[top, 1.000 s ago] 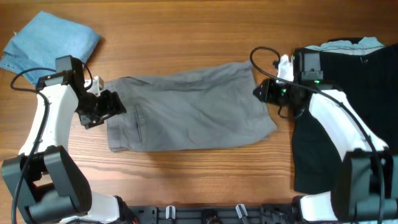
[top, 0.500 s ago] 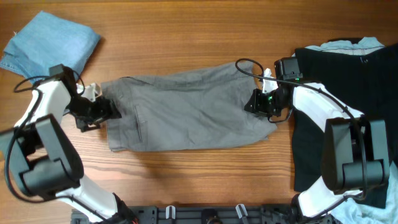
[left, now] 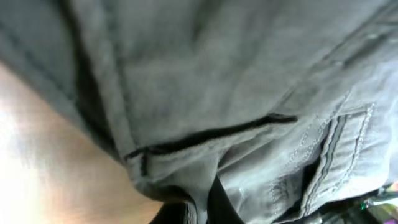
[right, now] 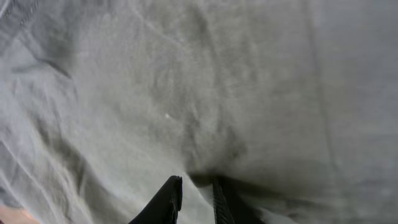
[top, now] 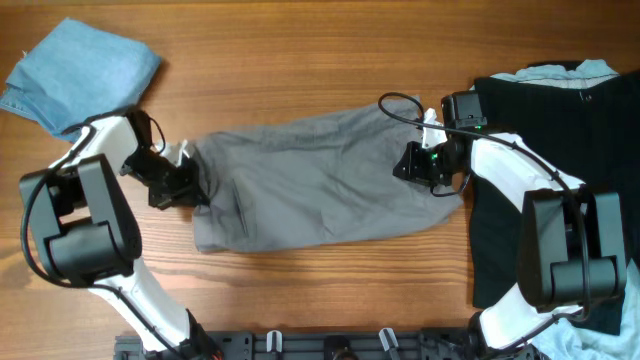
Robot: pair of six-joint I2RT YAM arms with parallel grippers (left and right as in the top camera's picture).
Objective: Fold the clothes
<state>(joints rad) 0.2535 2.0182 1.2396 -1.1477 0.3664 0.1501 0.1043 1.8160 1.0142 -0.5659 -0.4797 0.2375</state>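
The shorts' leg half lies still unfolded, right of my left gripper in the overhead view. I need to lift the waistband across onto it and release.
The grey shorts lie spread across the middle of the table, waistband to the left and leg ends to the right. My left gripper is shut on the bunched waistband edge. In the left wrist view its dark fingers pinch a fold of the grey shorts beside a pocket seam. My right gripper sits at the right-hand hem. In the right wrist view the right gripper holds nothing, its fingers parted over the grey shorts.
A folded light-blue denim garment lies at the back left corner. A large black garment covers the right side, under my right arm, with a pale blue piece at its top. Bare wooden table shows behind the shorts.
My left gripper has shut on the waistband and moved right, dragging the shorts' left edge inward and bunching it. My right gripper slid left onto the hem, then stayed.
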